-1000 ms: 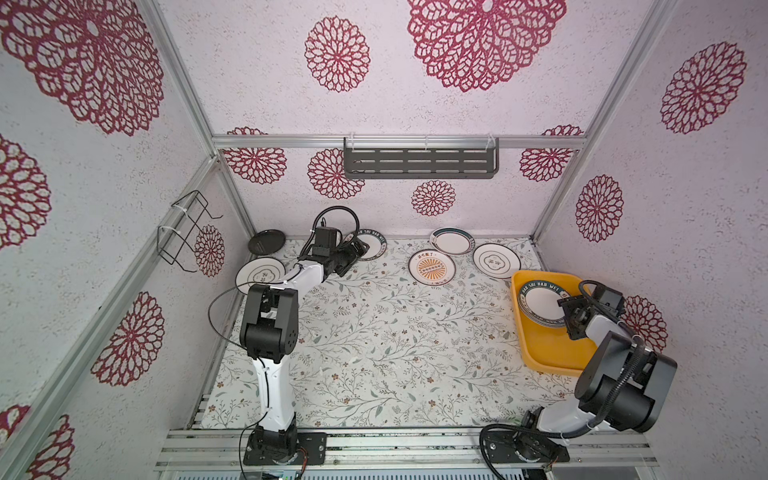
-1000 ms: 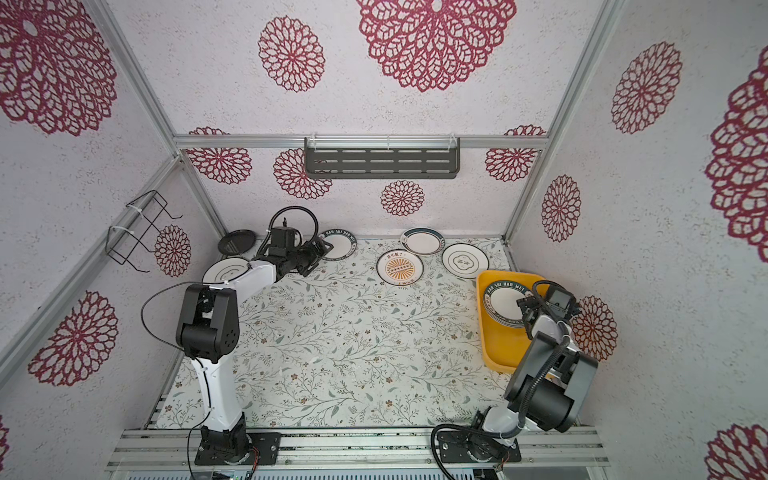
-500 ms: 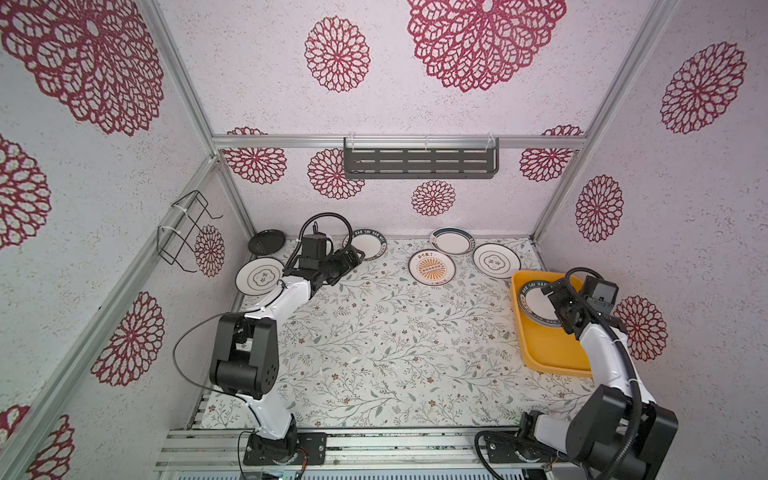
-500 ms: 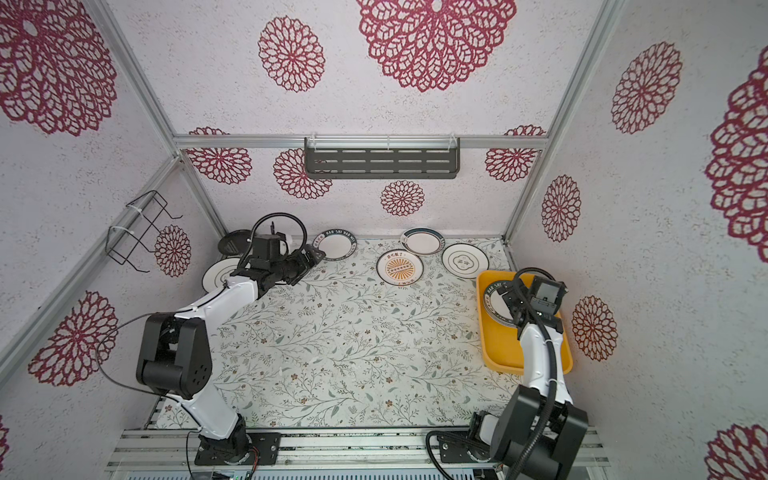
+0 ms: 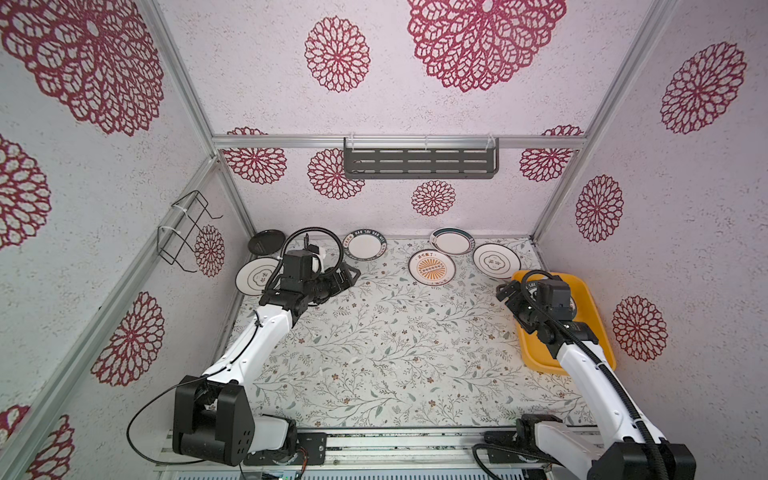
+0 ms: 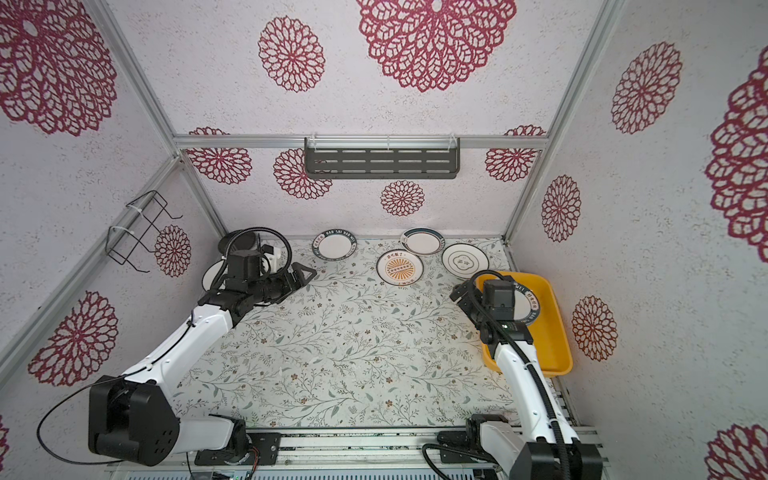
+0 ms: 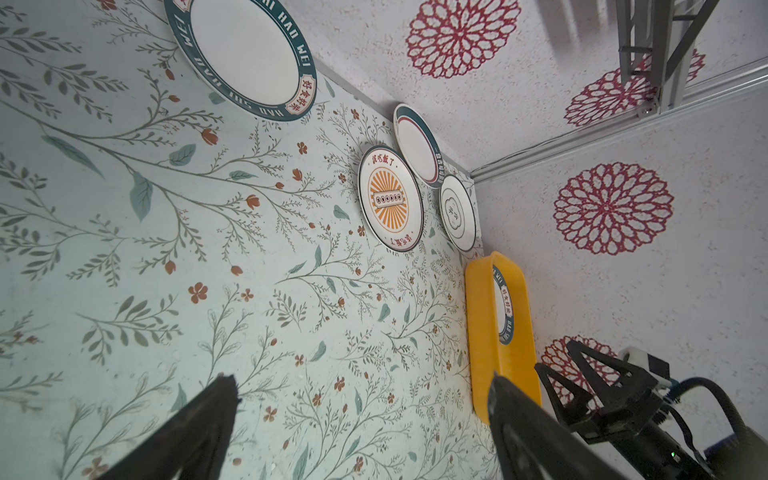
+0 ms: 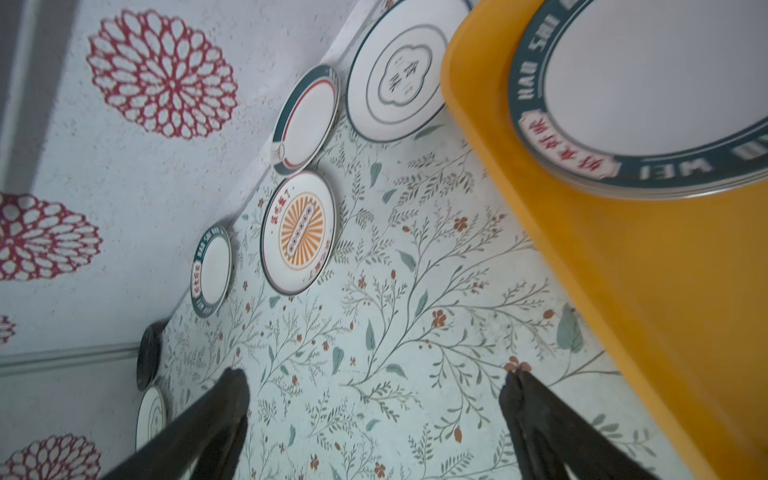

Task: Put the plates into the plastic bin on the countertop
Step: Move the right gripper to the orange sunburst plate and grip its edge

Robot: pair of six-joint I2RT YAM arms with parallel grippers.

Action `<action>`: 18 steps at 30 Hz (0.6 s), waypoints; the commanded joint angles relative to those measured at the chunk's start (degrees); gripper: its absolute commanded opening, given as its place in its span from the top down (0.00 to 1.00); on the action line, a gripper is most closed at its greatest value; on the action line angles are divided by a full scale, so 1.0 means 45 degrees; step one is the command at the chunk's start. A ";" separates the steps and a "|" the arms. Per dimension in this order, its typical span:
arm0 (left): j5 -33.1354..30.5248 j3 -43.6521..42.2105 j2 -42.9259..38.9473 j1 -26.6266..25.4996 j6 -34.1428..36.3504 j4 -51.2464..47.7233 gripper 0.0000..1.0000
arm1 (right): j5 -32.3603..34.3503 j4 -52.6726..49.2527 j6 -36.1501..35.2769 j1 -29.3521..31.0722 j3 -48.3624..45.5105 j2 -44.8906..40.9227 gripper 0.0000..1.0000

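Observation:
My right gripper is to move away from the yellow bin (image 5: 592, 328) next and lower onto the sunburst plate's bin-side rim (image 5: 453, 275), because that rim is clear of the neighbouring plates.
The yellow plastic bin (image 5: 592, 328) sits at the countertop's right edge and holds a single teal-lettered plate (image 8: 648, 83), half hidden by my right arm in both top views. Along the back wall lie a black plate (image 5: 266, 242), a line-motif plate (image 5: 255, 276), a teal-lettered plate (image 5: 365, 246), a sunburst plate (image 5: 431, 267), a teal-rimmed plate (image 5: 452, 241) and another line-motif plate (image 5: 496, 261). My left gripper (image 5: 351, 276) hovers open and empty just in front of the lettered plate. The right gripper (image 5: 505, 291) is open and empty beside the bin's left rim.
A dark slotted shelf (image 5: 419, 158) hangs on the back wall and a black wire rack (image 5: 183, 232) on the left wall. The leafy countertop (image 5: 395, 340) stretches between the two arms. Aluminium rails (image 5: 374, 440) run along the front edge.
The right gripper opened fully and moved left from above the plate in the bin to the bin's left rim. The left gripper drew back from the lettered plate toward the front.

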 commanded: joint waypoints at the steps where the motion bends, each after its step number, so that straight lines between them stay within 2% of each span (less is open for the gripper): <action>1: 0.0290 -0.0056 -0.0195 -0.0054 0.0651 -0.0618 0.03 | 0.0361 0.1523 0.0623 0.0837 0.0016 0.0696 0.01; 5: 0.0004 0.0616 0.0405 -0.0035 0.0821 -0.0532 0.03 | -0.0001 0.3178 0.0591 0.1319 0.0426 0.2549 0.01; 13: -0.0524 0.2089 0.2004 0.0082 0.0658 0.0360 0.03 | -0.1612 0.5618 0.0250 0.1330 0.2245 0.6747 0.14; 18: -0.0622 0.3097 0.2912 0.0194 0.0656 0.0378 0.03 | -0.2400 0.5814 0.0260 0.1314 0.3847 0.9221 0.20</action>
